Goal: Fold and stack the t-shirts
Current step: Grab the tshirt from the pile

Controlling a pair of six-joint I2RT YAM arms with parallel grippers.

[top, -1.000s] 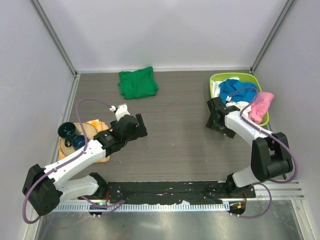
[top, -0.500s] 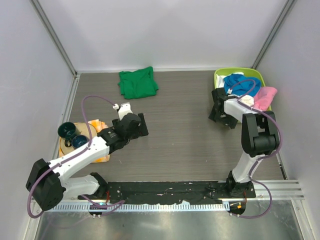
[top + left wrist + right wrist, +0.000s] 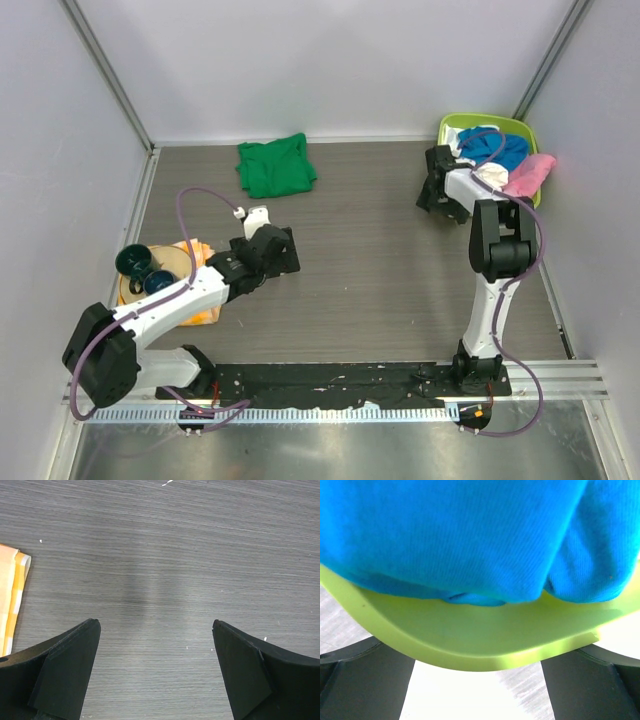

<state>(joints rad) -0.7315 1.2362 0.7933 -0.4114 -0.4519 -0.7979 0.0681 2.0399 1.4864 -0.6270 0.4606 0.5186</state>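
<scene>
My right gripper rises off the basket rim (image 3: 470, 645) next, moves outward and comes down onto the bright blue t-shirt (image 3: 470, 540), since its fingers now straddle only that rim.
A plain green t-shirt (image 3: 275, 167) lies folded at the far middle of the table. A lime green basket (image 3: 523, 130) in the far right corner holds a bright blue t-shirt (image 3: 497, 150), a pink one (image 3: 530, 176) hanging over its right rim, and some white cloth (image 3: 489, 173). My right gripper (image 3: 445, 180) is open at the basket's left rim. In the right wrist view its jaws (image 3: 477, 655) both stand outside the basket, against the rim (image 3: 470, 645), with the blue t-shirt (image 3: 470, 535) just beyond. My left gripper (image 3: 277, 250) is open and empty over bare table (image 3: 155, 624).
An orange-yellow checked cloth (image 3: 197, 300) lies at the left under a plate (image 3: 175, 262) with dark teal cups (image 3: 133, 262); its edge shows in the left wrist view (image 3: 10, 595). Walls close the table on the left, far side and right.
The basket with its shirts has slid away toward the far right corner, my right gripper moving with it. My left gripper has shifted slightly to the right and farther out.
</scene>
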